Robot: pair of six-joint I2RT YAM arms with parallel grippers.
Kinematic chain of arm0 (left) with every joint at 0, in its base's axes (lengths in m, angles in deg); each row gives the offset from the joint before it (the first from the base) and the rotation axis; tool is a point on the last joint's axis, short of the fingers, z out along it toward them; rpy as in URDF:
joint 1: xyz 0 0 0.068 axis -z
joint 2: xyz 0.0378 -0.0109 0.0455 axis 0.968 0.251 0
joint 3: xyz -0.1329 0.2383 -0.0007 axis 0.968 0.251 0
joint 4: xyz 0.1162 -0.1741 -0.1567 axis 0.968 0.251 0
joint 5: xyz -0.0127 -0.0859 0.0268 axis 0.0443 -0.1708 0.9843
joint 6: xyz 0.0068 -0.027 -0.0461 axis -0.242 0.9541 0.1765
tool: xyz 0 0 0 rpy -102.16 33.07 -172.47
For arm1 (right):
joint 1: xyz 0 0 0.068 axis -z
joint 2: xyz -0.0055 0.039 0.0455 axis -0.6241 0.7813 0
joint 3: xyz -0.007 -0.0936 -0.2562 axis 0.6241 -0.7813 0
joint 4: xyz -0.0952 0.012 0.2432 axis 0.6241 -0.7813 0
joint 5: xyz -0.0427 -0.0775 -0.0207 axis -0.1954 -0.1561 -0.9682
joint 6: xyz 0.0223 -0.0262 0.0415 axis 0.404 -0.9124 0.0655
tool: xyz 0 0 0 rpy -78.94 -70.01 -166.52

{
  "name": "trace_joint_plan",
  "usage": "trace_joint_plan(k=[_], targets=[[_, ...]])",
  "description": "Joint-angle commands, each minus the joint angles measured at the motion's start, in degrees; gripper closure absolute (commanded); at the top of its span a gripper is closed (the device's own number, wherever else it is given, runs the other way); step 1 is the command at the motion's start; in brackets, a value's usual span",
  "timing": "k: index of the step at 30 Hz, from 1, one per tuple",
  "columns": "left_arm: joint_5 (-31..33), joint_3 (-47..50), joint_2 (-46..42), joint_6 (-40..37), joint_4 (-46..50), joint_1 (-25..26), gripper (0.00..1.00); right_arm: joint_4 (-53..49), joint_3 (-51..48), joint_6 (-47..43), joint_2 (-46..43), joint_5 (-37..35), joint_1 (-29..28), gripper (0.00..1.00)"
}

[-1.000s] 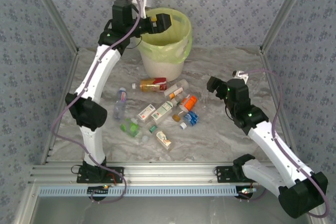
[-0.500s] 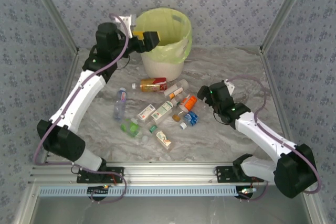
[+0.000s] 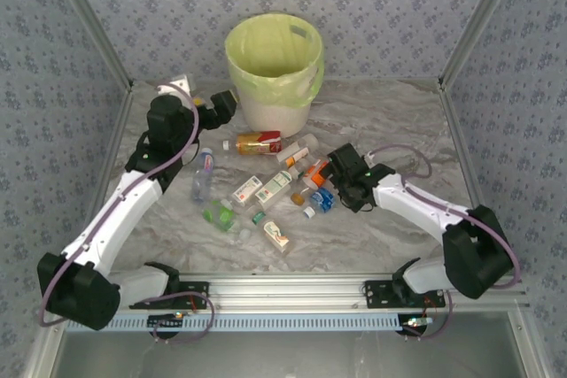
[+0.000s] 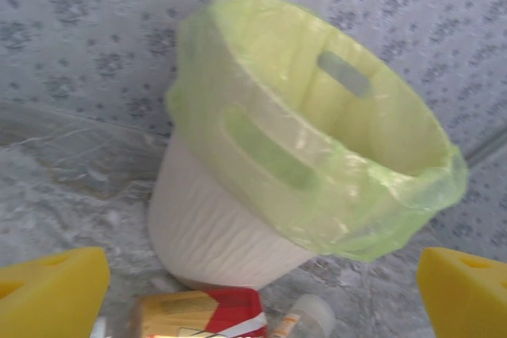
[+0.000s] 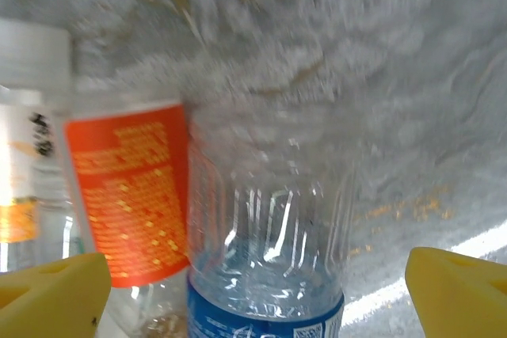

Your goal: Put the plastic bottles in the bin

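The bottle lies lengthwise between my right gripper's open fingers. So I need to lower the gripper onto the body of the clear blue-labelled bottle (image 3: 324, 198) (image 5: 265, 259) and close.
Several plastic bottles (image 3: 275, 185) lie scattered on the marble table in front of the bin (image 3: 273, 68), a white bucket lined with a yellow-green bag. My left gripper (image 3: 221, 108) hovers open just left of the bin's base. In the left wrist view the left gripper (image 4: 257, 297) faces the bin (image 4: 230, 235), with a red-and-yellow labelled bottle (image 4: 198, 314) below it. My right gripper (image 3: 333, 165) is low at the pile's right side. Here the right gripper (image 5: 255, 294) stands open, its fingertips (image 5: 51, 290) wide on either side of a clear blue-labelled bottle (image 5: 265, 259). An orange-labelled bottle (image 5: 127, 195) lies beside it.
A slim blue-labelled bottle (image 3: 203, 173) lies apart at the left of the pile, and a green-capped one (image 3: 219, 213) sits nearer the front. Patterned walls close in the table at the back and on both sides. The metal rail (image 3: 283, 294) runs along the near edge.
My left gripper has come off the bin's rim and dropped to the left of the bin. The right gripper has moved left and down onto the pile's right edge.
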Motion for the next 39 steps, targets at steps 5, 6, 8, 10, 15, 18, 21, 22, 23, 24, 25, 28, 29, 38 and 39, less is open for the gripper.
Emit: trace_joint_plan(k=[5, 6, 8, 10, 15, 18, 21, 22, 23, 24, 25, 28, 29, 38, 39], targets=[[4.3, 3.3, -3.9, 2.1, -0.9, -3.1, 0.0, -5.7, 1.5, 4.2, 2.0, 1.3, -0.9, 0.06], [4.4, 3.5, -3.9, 2.3, -0.7, -3.4, 0.01, -4.6, 0.9, 4.4, 2.1, 1.9, -0.9, 0.07], [4.3, 4.0, -3.9, 2.7, -0.4, -3.9, 0.0, -1.5, -0.2, 4.4, 2.3, 3.0, -0.9, 0.09], [4.3, 4.5, -3.8, 3.5, -0.4, -4.3, 0.01, -0.2, -0.4, 4.3, 3.0, 3.0, -0.9, 0.11], [4.3, 5.8, -3.8, 5.6, 0.1, -4.9, 0.0, 1.1, -0.1, 5.6, 5.4, 1.6, -1.0, 0.14], [4.3, 6.1, -4.0, 6.0, 1.0, -5.3, 0.01, 1.4, -1.1, 6.8, 6.2, 1.1, -1.4, 0.15], [4.2, 5.7, -4.1, 5.8, 2.3, -5.7, 0.01, 2.6, -1.9, 6.5, 7.4, 0.0, -1.5, 0.16], [4.2, 5.6, -4.2, 6.2, 2.6, -5.9, 0.01, 2.7, -1.9, 6.2, 8.1, -0.5, -1.4, 0.16], [3.7, 5.6, -4.1, 6.5, 2.6, -6.0, 0.0, 2.7, -1.9, 6.1, 8.9, -0.5, -1.3, 0.16], [2.8, 5.5, -4.1, 6.7, 2.5, -6.1, 0.01, 3.1, -1.9, 5.8, 9.7, -0.2, -1.1, 0.16], [2.1, 5.4, -4.0, 6.6, 2.5, -6.2, 0.01, 3.8, -2.1, 5.4, 10.5, 0.1, -1.1, 0.16], [0.9, 5.0, -3.8, 6.8, 2.5, -6.2, 0.01, 4.5, -2.0, 4.9, 11.9, 0.7, -1.4, 0.16], [0.9, 5.0, -3.8, 6.7, 2.5, -6.2, 0.01, 4.2, -1.8, 4.9, 12.3, 0.4, -1.5, 0.16], [1.1, 4.9, -3.7, 6.2, 3.2, -6.2, 0.01, 0.9, -2.3, 4.6, 11.6, -3.5, -2.3, 0.29], [1.2, 4.9, -3.7, 6.2, 3.3, -6.2, 0.01, 0.5, -2.4, 4.6, 11.1, -4.1, -2.5, 0.3]])
